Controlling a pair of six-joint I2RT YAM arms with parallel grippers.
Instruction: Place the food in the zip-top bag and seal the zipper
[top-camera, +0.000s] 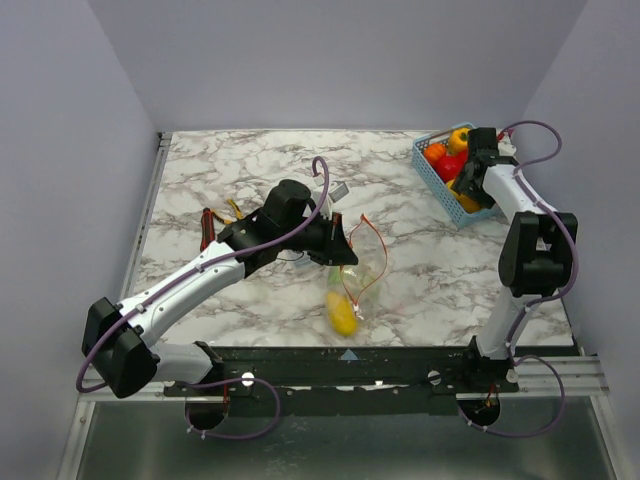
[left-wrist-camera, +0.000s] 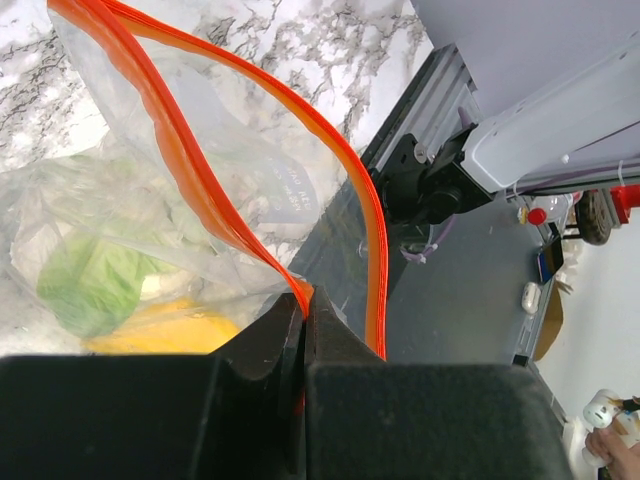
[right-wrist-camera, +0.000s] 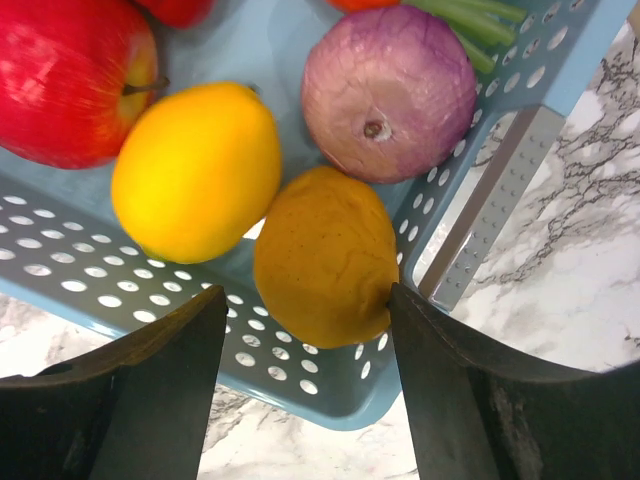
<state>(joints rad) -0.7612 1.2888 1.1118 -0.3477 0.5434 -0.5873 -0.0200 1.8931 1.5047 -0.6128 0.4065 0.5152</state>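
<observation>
The right gripper moves deeper down into the blue basket next, one finger beside the lemon, then closes on the brownish-yellow fruit (top-camera: 468, 203) (right-wrist-camera: 326, 260).
The clear zip-top bag (top-camera: 365, 262) lies mid-table with its mouth held up. My left gripper (top-camera: 343, 250) is shut on the red-orange zipper (left-wrist-camera: 190, 170) at one spot (left-wrist-camera: 303, 296); the strip's other side (left-wrist-camera: 372, 250) hangs apart, so the mouth gapes. Inside the bag are a white-green vegetable (left-wrist-camera: 95, 285) and a yellow piece (top-camera: 342, 315), which also shows in the left wrist view (left-wrist-camera: 170, 328). My right gripper (right-wrist-camera: 305, 300) is open over the blue basket (right-wrist-camera: 300, 385). It straddles a brownish-yellow fruit (right-wrist-camera: 325, 255), and the right finger (right-wrist-camera: 440, 360) is still above it.
The blue basket (top-camera: 432, 172) at the back right also holds a lemon (right-wrist-camera: 195, 170), a red apple (right-wrist-camera: 70, 75), a purple onion (right-wrist-camera: 390, 65) and other toys. Red and yellow items (top-camera: 210, 225) lie at the left. A metal rail (top-camera: 400, 360) runs along the near edge.
</observation>
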